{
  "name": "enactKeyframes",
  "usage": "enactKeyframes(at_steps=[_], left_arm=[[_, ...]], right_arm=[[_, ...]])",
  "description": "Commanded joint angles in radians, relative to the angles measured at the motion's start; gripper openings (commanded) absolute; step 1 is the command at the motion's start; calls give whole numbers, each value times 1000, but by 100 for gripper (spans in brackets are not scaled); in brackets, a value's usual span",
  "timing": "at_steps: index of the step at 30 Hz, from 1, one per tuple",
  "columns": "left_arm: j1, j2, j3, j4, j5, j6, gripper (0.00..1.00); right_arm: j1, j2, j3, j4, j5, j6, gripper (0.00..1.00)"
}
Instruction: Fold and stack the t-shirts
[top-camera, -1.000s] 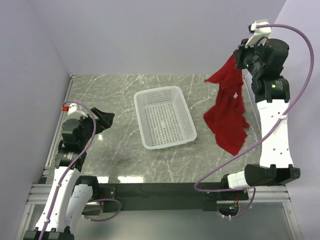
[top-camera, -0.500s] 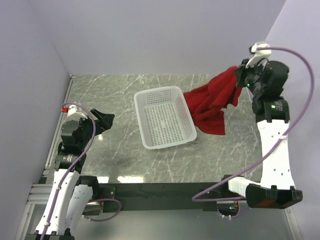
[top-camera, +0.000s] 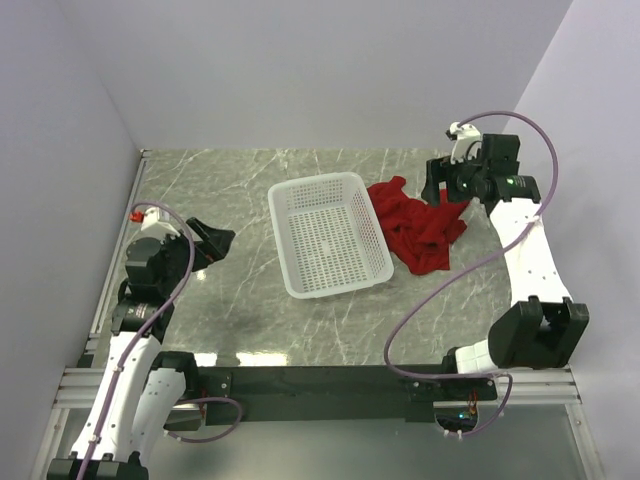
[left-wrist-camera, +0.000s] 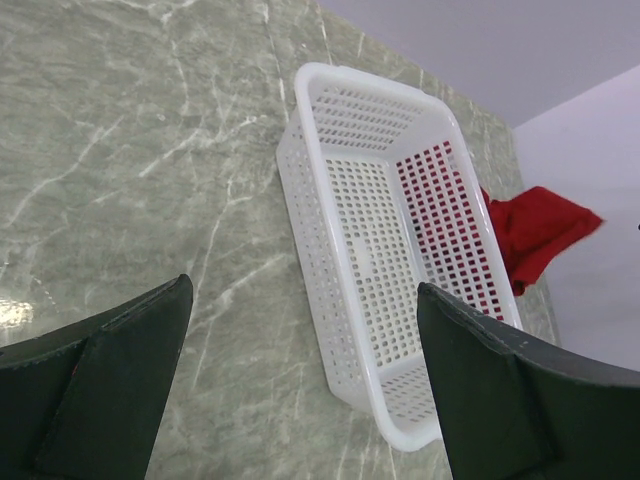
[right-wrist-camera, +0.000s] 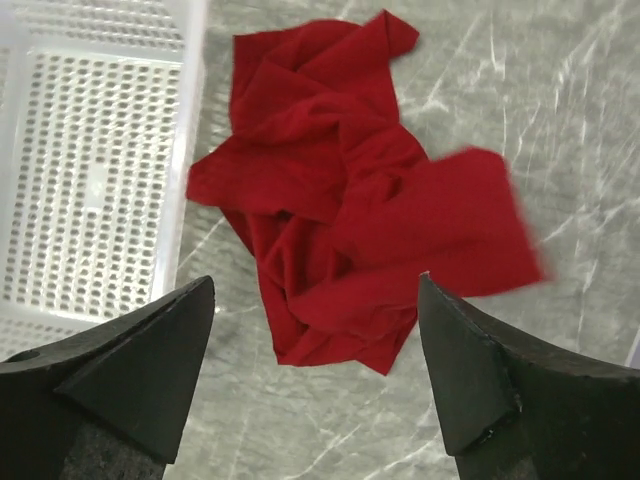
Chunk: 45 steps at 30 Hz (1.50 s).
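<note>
I will next move my left gripper across, to its right in the top view, and down onto the basket's left rim (top-camera: 279, 240), because the basket (top-camera: 318, 183) is crowding the t-shirt.
One red t-shirt (top-camera: 413, 226) lies in a crumpled heap on the marble table, touching the right side of the white mesh basket (top-camera: 318, 183). My right gripper (top-camera: 446, 187) hovers well above the heap's far right part, open, nothing between its fingers. In the right wrist view the t-shirt (right-wrist-camera: 320, 215) spreads below the open right gripper (right-wrist-camera: 315, 285), one flap at the right blurred. My left gripper (top-camera: 214, 240) stands open at the table's left, away from the cloth. In the left wrist view, the left gripper (left-wrist-camera: 305, 288) frames the basket (left-wrist-camera: 308, 235), with the t-shirt (left-wrist-camera: 535, 235) beyond.
The basket (right-wrist-camera: 90, 180) holds nothing and stands mid-table between the two arms. Lilac walls close in the table at the back and both sides. A dark rail runs along the near edge by the arm bases.
The right arm swung down and left with the hanging t-shirt, then its jaws opened and the cloth dropped in a heap beside the basket. The left arm stayed put.
</note>
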Motion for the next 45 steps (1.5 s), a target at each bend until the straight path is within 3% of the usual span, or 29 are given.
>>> enactKeyframes(at_steps=[1,5,9,12,21,28,31,34,35,37,38,41,45], left_arm=[[3,37,-2,45,87,-41,99],[-15,127,-3,69,150,-74,99],[-66,239,39,48,132,-69,99],[-118,314,76,43,92,-71,97],[-344,627,237,13,-129,-155,88],[-481,863,462,-225,-425,-190,82],[-500,939,516,-276,-459,-184,67],[-503,976,525,-250,-455,-164,36],[-503,982,534,-250,-471,-158,21],[-503,988,544,-256,-494,-125,11],[-501,986,553,-260,-540,-111,1],[-480,963,548,-257,-586,-25,1],[-307,939,536,-233,-541,194,1]], right_arm=[[-3,-86,30,-29,-88,-98,89],[-5,-141,-120,25,-179,-111,88],[-5,-166,-321,29,-451,-119,85],[-5,-208,-469,85,-570,-119,85],[-12,-270,-556,155,-561,-120,85],[-26,-268,-562,176,-564,-106,85],[-37,-271,-565,178,-570,-103,85],[-43,-271,-564,181,-572,-100,85],[-43,-273,-564,179,-572,-100,85],[-46,-276,-564,178,-575,-100,85],[-49,-275,-564,175,-573,-97,85],[-54,-276,-564,174,-579,-99,85],[-61,-275,-562,171,-588,-99,85]])
